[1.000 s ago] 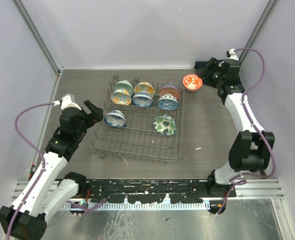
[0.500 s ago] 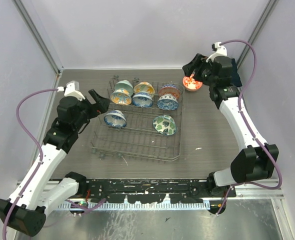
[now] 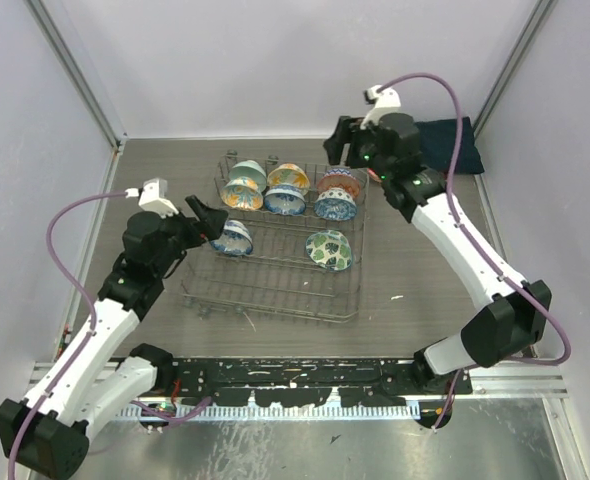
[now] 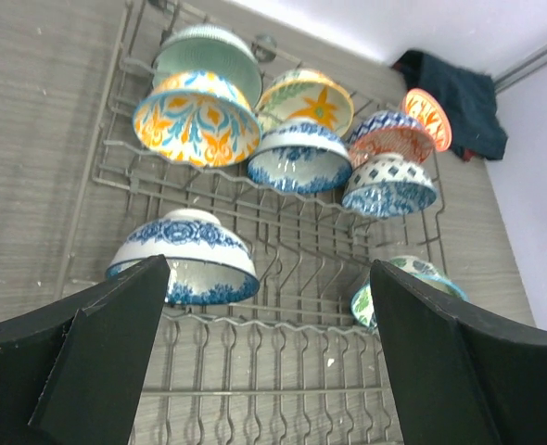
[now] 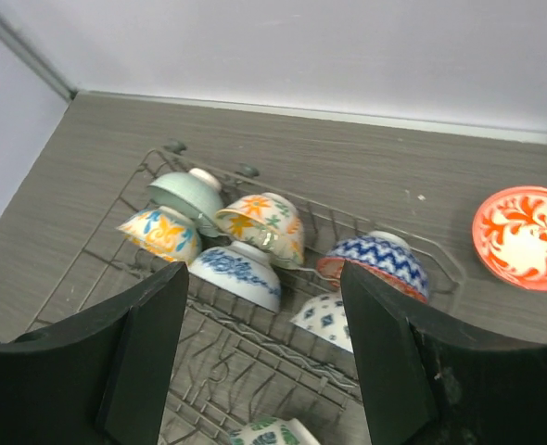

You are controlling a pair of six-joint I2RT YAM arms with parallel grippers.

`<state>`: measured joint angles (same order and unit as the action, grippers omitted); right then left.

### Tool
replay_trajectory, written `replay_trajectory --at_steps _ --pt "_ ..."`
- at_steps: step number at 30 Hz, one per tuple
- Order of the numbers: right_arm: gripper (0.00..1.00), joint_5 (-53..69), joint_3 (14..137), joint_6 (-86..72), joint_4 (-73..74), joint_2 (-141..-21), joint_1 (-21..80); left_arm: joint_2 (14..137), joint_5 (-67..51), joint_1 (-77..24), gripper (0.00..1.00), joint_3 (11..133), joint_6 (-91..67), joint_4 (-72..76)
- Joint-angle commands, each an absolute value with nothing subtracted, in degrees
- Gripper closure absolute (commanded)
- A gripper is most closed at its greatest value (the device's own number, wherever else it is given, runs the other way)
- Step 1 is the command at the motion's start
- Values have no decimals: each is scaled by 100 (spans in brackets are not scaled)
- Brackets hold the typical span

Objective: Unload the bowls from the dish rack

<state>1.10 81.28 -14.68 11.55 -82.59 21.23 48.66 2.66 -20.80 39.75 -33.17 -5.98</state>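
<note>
The robot will swing its right gripper back and down to the front blue-and-white bowl, onto its rim end facing the rack's empty middle.
The grey wire dish rack holds several patterned bowls. Along its back row are a mint bowl, an orange-and-blue bowl, a yellow flower bowl and a zigzag bowl. A blue-and-white bowl and a green leaf bowl sit nearer the front. A red-orange bowl lies on the table right of the rack. My left gripper is open and empty beside the blue-and-white bowl. My right gripper is open and empty above the rack's back right corner.
A dark folded cloth lies in the back right corner and also shows in the left wrist view. Grey walls close in the table at the back and sides. The arm bases stand at the near edge.
My right arm has swung left, away from the red-orange bowl, to above the rack's back right. My left gripper has moved right and forward towards the blue-and-white bowl.
</note>
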Motion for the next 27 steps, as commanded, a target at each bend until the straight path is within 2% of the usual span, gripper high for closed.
replay_trajectory --at_steps 1,5,14,20,27 --pt "28 -687 8601 -605 1287 -8488 3019 4442 778 -2095 2 3895 -3180 -317" --pt "30 -1308 8292 -284 1028 -8538 3901 4189 1511 -2094 2 3881 -3168 -675" --pt "30 -2450 6395 586 -929 -8218 5623 4128 2457 -2092 2 3817 -3267 -948" --pt "32 -2480 6361 920 -1007 -8651 6129 4212 2770 -2092 2 3788 -3374 -1003" --pt "37 -2541 6950 1076 -777 -9463 6293 4068 3079 -2092 2 3856 -3509 -1249"
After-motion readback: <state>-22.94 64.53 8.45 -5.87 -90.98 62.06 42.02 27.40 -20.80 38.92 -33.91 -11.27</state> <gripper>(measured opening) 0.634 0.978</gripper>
